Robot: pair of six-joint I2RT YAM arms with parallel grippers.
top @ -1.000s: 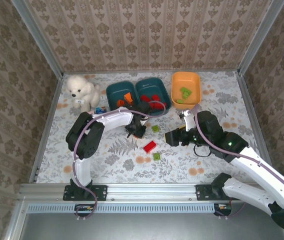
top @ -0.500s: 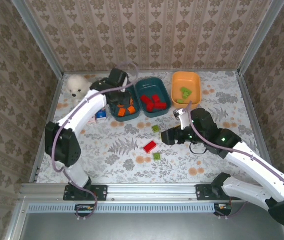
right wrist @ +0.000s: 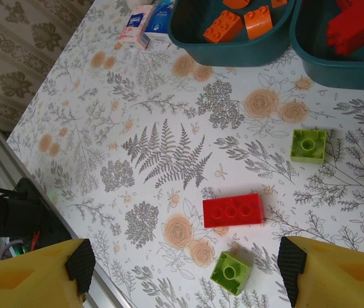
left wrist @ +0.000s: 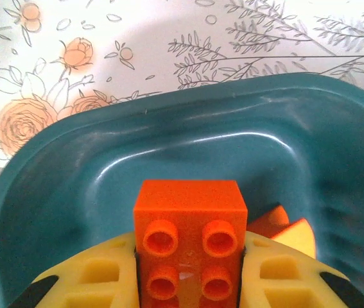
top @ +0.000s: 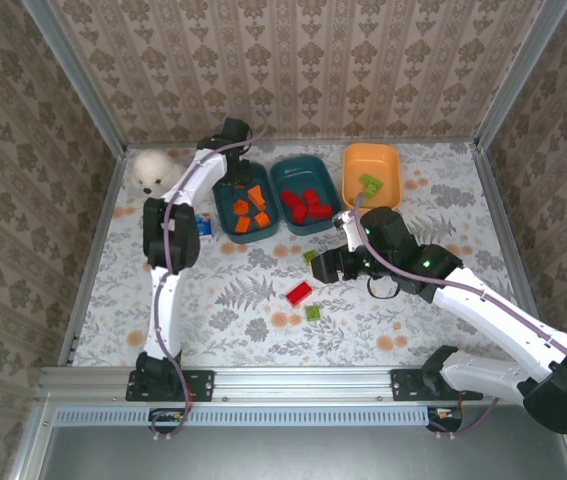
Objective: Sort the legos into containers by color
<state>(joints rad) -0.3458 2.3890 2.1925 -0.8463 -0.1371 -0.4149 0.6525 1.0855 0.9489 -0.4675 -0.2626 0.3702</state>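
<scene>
I should lower my left gripper a little next and let go of the orange lego on the bare bottom of the teal container beside the other orange legos, because that spot is below it.
My left gripper (left wrist: 191, 282) is shut on an orange lego (left wrist: 191, 221) and hangs over the far end of the left teal container (left wrist: 246, 128), where other orange legos (left wrist: 278, 226) lie. From above, that gripper (top: 234, 178) sits at the tray's back edge. My right gripper (right wrist: 187, 269) hovers open over the table with a red lego (right wrist: 232, 210) and a green lego (right wrist: 231, 272) below it; another green lego (right wrist: 309, 145) lies further off. The second teal container (top: 298, 165) holds red legos (top: 305, 205). The orange container (top: 385, 165) holds green legos (top: 369, 184).
A white plush dog (top: 151, 170) sits at the back left. Small blue and white items (top: 201, 225) lie beside the left teal tray. Patterned walls enclose the table on three sides, and the metal rail (top: 293, 380) runs along the near edge.
The left arm has swung from the middle of the table up to the back of the left teal tray. The right arm has crept left toward the loose bricks, jaws still wide.
</scene>
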